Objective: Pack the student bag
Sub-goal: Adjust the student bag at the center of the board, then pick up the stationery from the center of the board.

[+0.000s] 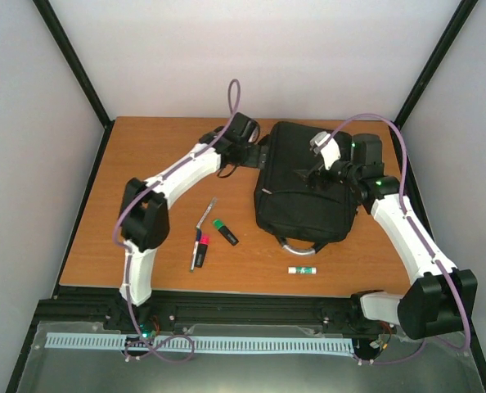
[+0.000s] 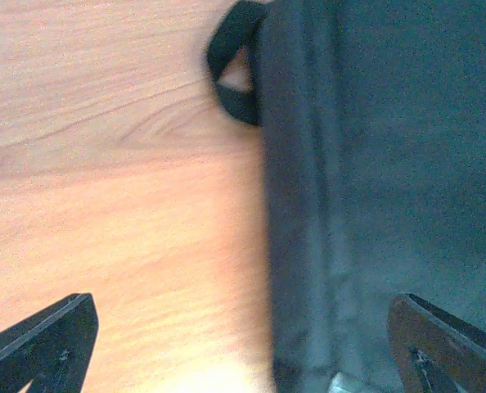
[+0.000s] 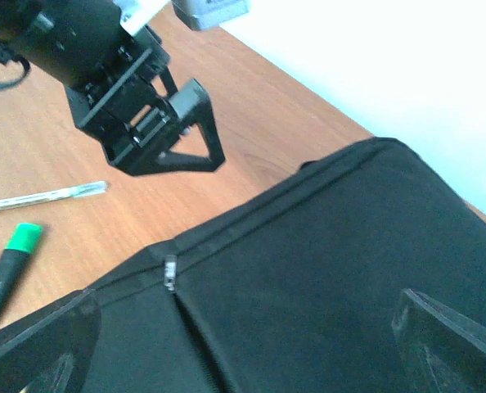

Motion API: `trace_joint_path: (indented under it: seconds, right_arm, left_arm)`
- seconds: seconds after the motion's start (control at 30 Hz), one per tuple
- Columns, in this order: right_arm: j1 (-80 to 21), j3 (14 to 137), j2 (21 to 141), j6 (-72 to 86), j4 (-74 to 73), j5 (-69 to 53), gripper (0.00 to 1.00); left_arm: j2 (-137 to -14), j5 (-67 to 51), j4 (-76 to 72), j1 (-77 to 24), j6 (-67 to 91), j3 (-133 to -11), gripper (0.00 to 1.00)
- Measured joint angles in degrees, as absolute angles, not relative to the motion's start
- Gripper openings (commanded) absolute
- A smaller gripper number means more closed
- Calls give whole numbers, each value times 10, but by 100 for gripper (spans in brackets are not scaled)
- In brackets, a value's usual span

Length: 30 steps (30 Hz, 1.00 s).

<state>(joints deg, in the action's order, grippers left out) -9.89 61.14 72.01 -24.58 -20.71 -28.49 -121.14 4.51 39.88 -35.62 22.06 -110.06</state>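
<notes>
I will next move my left gripper back from the bag's edge toward the thin pen, and then I will lower it to close around the pen's body.
The student bag [image 1: 304, 184] is a large black fabric backpack lying flat on the right half of the wooden table, its grey loop handle [image 1: 296, 246] at the near end. My left gripper [image 1: 251, 155] is open at the bag's far left edge. In the left wrist view its jaws [image 2: 243, 360] straddle the bag's side seam [image 2: 308, 205], beside a black strap loop [image 2: 231, 61]. My right gripper [image 1: 318, 173] hovers open over the bag's top. In the right wrist view a small silver zipper pull [image 3: 170, 273] lies on the bag [image 3: 325, 278] between its fingers [image 3: 452, 344].
On the table left of the bag lie a thin pen [image 1: 206, 213], a green-capped highlighter [image 1: 225, 232] and a red-capped marker [image 1: 200, 250]. A small white tube [image 1: 302, 269] lies near the front edge. White walls surround the table.
</notes>
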Motion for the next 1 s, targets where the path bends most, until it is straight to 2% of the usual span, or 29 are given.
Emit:
trace_joint_path:
  seconds: [0.03, 0.17, 0.43, 0.57, 0.67, 0.83, 1.0]
  right_arm:
    - [-99, 611, 720, -250, -211, -296, 100]
    - [-99, 612, 720, -258, -228, -336, 100]
    - [-87, 641, 740, -238, -260, -367, 100]
    - [-68, 651, 759, -220, -270, -391, 88]
    - [-66, 651, 759, -218, -276, -400, 85]
    - [-66, 651, 754, -222, -277, -411, 81]
    - [-66, 651, 754, -225, -281, -430, 76]
  left_arm:
    - [-1187, 55, 399, -354, 222, -1072, 98]
    - [-1104, 102, 413, -349, 229, -965, 84]
    - [-1010, 165, 471, -350, 209, -803, 69]
    - [-999, 177, 492, -341, 190, -752, 62]
    - [-1003, 173, 506, -326, 180, -738, 54]
    - [-1019, 160, 509, -307, 167, -737, 51]
    - [-1052, 134, 507, -299, 156, -737, 52]
